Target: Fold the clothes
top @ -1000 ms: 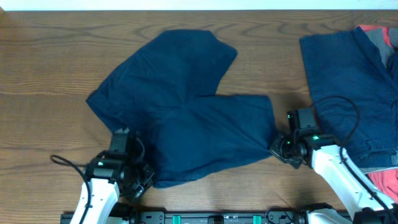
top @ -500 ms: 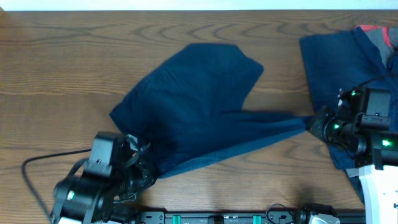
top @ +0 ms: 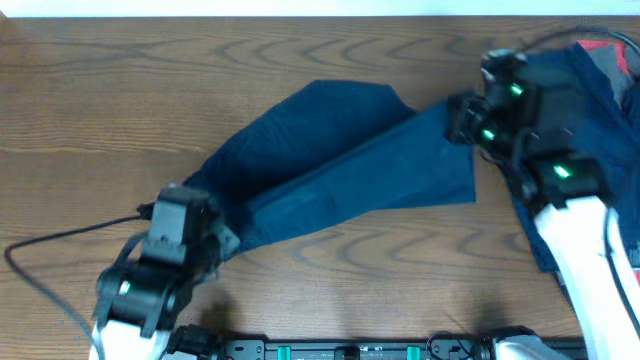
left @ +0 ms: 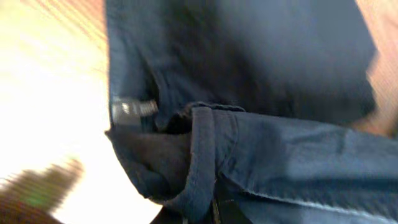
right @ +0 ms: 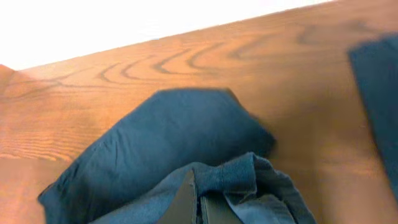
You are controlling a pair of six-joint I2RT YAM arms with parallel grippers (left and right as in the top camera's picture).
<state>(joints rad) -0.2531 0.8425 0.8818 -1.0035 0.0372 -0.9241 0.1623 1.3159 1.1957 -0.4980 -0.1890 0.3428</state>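
Observation:
The left gripper should next take the shorts' held waistband outward and down to their lower layer's far edge (top: pixel 217 165) (left: pixel 127 53) and let go, since that edge lies uncovered, farther out and lower than the gripper.
Navy blue shorts (top: pixel 330 160) stretch across the middle of the wooden table, lifted between both grippers. My left gripper (top: pixel 215 240) is shut on their near-left edge; in the left wrist view a folded hem (left: pixel 205 155) and a metal button (left: pixel 130 109) show. My right gripper (top: pixel 462 118) is shut on the far-right corner, held up over the table. In the right wrist view bunched cloth (right: pixel 242 177) sits in my jaws (right: pixel 199 208), with the rest of the shorts (right: pixel 174 137) below.
A second navy garment (top: pixel 590 130) lies at the right edge under the right arm, with red and grey cloth (top: pixel 610 55) at the far right corner. Bare wood (top: pixel 100 110) lies to the left and along the back.
My right gripper has carried its corner of the shorts up and back toward the far side. The left gripper has lifted its edge slightly leftward. The shorts are now stretched diagonally between the two grippers.

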